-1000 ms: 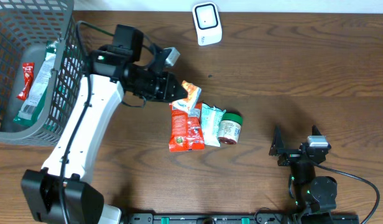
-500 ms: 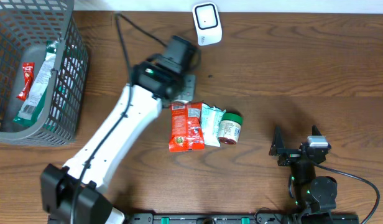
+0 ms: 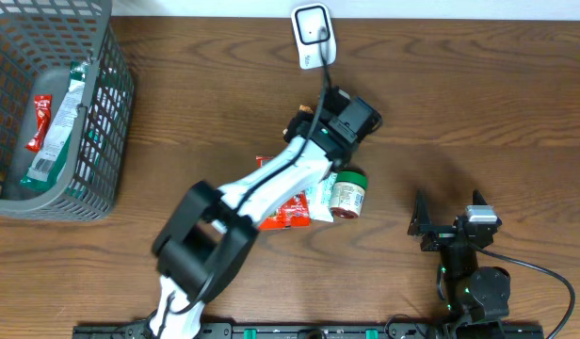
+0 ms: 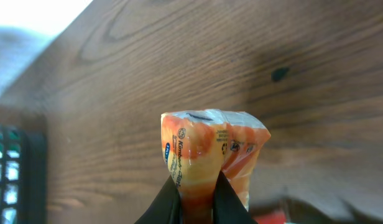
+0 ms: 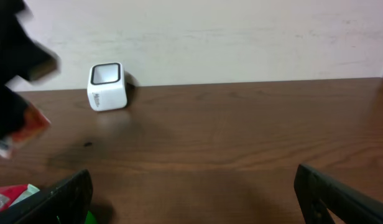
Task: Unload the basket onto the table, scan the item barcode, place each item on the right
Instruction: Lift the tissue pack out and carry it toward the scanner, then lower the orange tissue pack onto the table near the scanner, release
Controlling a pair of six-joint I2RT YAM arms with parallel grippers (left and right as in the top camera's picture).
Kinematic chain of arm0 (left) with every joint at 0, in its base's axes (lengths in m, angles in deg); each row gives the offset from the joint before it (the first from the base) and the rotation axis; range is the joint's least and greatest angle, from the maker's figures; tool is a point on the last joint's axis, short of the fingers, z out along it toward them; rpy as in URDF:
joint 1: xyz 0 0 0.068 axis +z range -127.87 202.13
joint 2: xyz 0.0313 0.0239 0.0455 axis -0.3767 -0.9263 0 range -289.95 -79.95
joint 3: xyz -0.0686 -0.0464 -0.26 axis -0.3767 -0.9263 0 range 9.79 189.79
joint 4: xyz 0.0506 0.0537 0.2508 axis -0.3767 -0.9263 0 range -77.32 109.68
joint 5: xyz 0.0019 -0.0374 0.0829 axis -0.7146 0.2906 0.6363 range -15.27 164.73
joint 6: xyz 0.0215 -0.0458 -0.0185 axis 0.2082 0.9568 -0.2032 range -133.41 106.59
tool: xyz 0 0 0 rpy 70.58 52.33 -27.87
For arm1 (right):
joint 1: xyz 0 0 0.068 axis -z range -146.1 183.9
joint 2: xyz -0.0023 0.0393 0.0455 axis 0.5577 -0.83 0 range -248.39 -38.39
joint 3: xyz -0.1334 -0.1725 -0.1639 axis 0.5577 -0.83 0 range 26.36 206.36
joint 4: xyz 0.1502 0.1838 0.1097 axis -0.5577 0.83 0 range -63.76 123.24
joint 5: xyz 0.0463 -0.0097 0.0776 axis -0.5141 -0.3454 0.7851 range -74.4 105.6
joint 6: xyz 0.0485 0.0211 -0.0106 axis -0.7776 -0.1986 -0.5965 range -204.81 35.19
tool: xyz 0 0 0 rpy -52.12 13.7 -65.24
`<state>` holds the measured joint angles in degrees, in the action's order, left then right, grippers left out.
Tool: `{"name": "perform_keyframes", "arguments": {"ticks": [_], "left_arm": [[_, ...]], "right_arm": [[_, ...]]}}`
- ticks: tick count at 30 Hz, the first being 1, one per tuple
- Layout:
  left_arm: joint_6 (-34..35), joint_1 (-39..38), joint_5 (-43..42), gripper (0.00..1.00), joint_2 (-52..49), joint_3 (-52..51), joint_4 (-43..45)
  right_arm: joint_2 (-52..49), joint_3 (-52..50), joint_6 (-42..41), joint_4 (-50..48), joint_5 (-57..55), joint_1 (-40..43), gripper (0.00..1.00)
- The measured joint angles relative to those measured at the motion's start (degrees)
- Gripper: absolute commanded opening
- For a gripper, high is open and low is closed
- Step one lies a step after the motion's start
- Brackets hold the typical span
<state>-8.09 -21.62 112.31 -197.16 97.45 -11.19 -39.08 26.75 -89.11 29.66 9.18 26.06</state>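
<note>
The robot's left gripper will next lower the orange tissue pack it is holding toward the empty wood between the scanner (image 3: pixel 312 36) and the green-lidded jar.
My left gripper (image 4: pixel 198 185) is shut on the lower end of an orange tissue pack (image 4: pixel 210 146), held upright above the wooden table. In the right wrist view the packet (image 5: pixel 22 129) shows at the far left, under the dark left gripper. From overhead the left wrist (image 3: pixel 346 121) hangs over the table's middle, just in front of the white scanner (image 3: pixel 312 36), and hides the packet. The scanner (image 5: pixel 107 87) stands at the table's back edge. My right gripper (image 3: pixel 448 221) rests open and empty at the front right, its jaws (image 5: pixel 194 205) wide apart.
A red packet (image 3: pixel 288 205), a pale packet (image 3: pixel 318 193) and a green-lidded jar (image 3: pixel 349 193) lie together under the left arm. A grey basket (image 3: pixel 102 113) with several packets stands at the far left. A small dark spot (image 4: pixel 278 74) marks the table.
My left arm has swung from beside the basket rightward across the table with the orange packet in its grip, ending near the scanner. The right arm has not moved.
</note>
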Motion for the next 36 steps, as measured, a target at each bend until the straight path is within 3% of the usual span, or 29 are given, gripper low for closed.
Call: {"name": "perform_keyframes", "arguments": {"ticks": [7, 20, 22, 28, 31, 36], "left_arm": [[-8.31, -0.13, 4.74, 0.07, -6.58, 0.0, 6.84], [-10.32, -0.13, 2.51, 0.07, -8.0, 0.0, 8.83], [-10.32, -0.13, 2.14, 0.16, -8.28, 0.0, 9.31], [-10.38, -0.13, 1.57, 0.22, -9.14, -0.13, 9.49], [-10.38, -0.13, 1.53, 0.32, -9.14, -0.17, 9.53], [-10.47, -0.13, 1.53, 0.4, -9.14, -0.2, 9.66]], "right_arm": [[0.0, 0.0, 0.0, 0.0, -0.04, 0.0, 0.99], [0.0, 0.0, 0.0, 0.0, -0.04, 0.0, 0.99], [0.0, 0.0, 0.0, 0.0, -0.04, 0.0, 0.99], [0.0, 0.0, -0.02, 0.0, -0.04, 0.0, 0.99], [0.0, 0.0, 0.0, 0.0, -0.04, 0.0, 0.99], [0.0, 0.0, 0.0, 0.0, -0.04, 0.0, 0.99]]}}
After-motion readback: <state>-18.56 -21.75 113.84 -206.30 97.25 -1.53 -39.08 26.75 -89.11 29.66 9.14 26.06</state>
